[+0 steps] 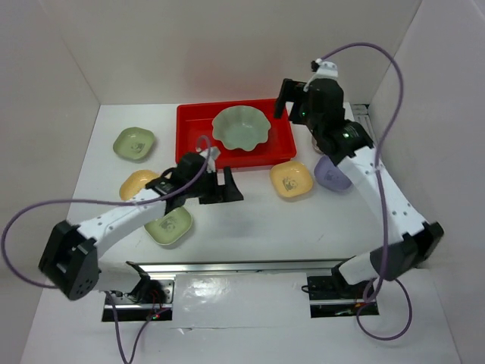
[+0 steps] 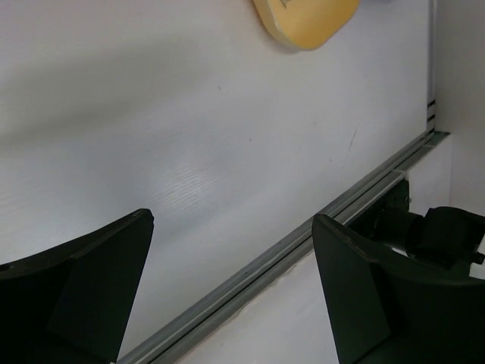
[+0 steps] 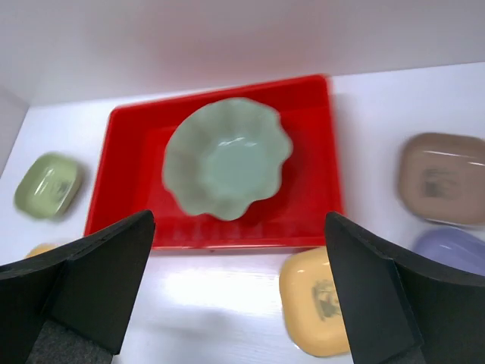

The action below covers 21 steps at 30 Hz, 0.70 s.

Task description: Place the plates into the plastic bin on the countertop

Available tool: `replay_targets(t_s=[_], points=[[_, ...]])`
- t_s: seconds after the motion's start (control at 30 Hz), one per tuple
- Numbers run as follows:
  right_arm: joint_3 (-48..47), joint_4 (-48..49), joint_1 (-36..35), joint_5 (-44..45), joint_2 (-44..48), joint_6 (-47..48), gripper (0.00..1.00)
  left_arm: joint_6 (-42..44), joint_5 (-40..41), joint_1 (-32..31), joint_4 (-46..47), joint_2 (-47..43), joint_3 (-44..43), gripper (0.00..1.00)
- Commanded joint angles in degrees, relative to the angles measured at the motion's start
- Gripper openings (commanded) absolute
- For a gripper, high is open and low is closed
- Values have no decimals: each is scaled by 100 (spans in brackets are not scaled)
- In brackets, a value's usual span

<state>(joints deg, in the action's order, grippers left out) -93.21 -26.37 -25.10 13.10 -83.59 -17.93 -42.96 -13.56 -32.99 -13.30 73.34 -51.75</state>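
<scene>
The yellow plate is below, and right in the top view, so my left gripper needs to bring its fingers across and down to the plate, onto its nearest rim (image 1: 273, 182) (image 2: 274, 34).
The red plastic bin (image 1: 189, 136) stands at the back of the white countertop (image 1: 258, 227), with the large pale-green scalloped plate (image 1: 241, 127) inside it. Smaller plates lie on the countertop around it: green (image 1: 134, 143), yellow (image 1: 136, 184), green (image 1: 169, 226), yellow (image 1: 292, 180) and lavender (image 1: 332, 174). My left gripper (image 1: 221, 186) is open and empty, just in front of the bin. My right gripper (image 1: 292, 101) is open and empty, above the bin's right end. In the right wrist view (image 3: 239, 218) I see the bin (image 3: 125, 189), the scalloped plate (image 3: 227, 159) and a beige plate (image 3: 442, 178).
A metal rail (image 1: 242, 267) runs along the near edge of the countertop, and it also shows in the left wrist view (image 2: 303, 243). White walls close the left, back and right sides. Purple cables loop from both arms.
</scene>
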Motion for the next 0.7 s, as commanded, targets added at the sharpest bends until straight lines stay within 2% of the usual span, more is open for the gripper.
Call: replay_targets(t_s=[0.0, 0.07, 0.17, 0.23, 0.4, 0.57, 0.67], points=[[4, -983, -56, 1869, 597, -60, 100, -580, 360, -426, 1040, 723, -545, 98], [118, -1167, -170, 2291, 1105, -236, 100, -731, 529, -584, 1145, 1363, -879, 98], [373, -1300, -170, 2451, 1748, -395, 100, -1030, 907, -865, 1155, 1989, -1275, 98], [531, -1300, -223, 2451, 1977, -448, 100, -1170, 1276, -1033, 953, 2631, -1881, 97], [751, -1301, -223, 2154, 2408, -501, 100, -1766, 2058, -1376, 137, 3712, -3207, 88], [945, -1090, -223, 1678, 2673, -395, 100, -2005, 2358, -1481, -330, 4556, -4130, 82], [945, -1090, -223, 1626, 2725, -395, 100, -2128, 2525, -1482, -683, 4803, -4300, 82]])
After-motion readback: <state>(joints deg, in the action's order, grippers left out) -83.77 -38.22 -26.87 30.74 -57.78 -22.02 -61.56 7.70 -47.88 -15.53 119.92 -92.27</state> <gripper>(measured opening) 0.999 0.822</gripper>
